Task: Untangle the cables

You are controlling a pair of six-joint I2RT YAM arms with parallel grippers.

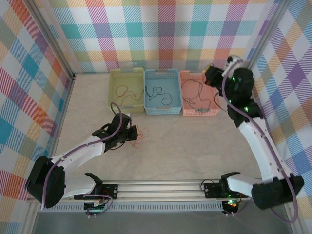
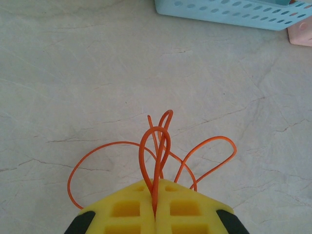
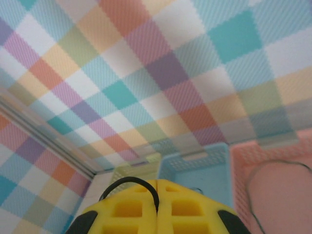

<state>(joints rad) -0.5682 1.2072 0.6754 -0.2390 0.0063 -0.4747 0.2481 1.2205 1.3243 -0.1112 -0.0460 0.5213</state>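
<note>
The thin black cable should next swing with my right gripper from the pink basket [image 1: 191,74] over to the blue basket [image 1: 162,91], which already holds a black cable, and then my right gripper should open.
An orange cable [image 1: 142,136] lies in loose loops on the pale table beside my left gripper [image 1: 132,132]. In the left wrist view the yellow pads of that gripper [image 2: 155,207] are shut on the orange cable [image 2: 157,146], whose loops fan out ahead. My right gripper [image 1: 210,75] hangs high over the pink basket [image 1: 191,74]. It [image 3: 157,201] is shut on a thin black cable [image 3: 122,182] that arcs out to the left of the pads. More dark cable [image 1: 195,100] lies in the pink basket.
Three baskets stand in a row at the back: a yellow-green basket [image 1: 126,72] holding an orange cable [image 1: 127,92], a blue basket [image 1: 161,71] holding a black cable [image 1: 161,92], and the pink one. Checked walls close in the sides and back.
</note>
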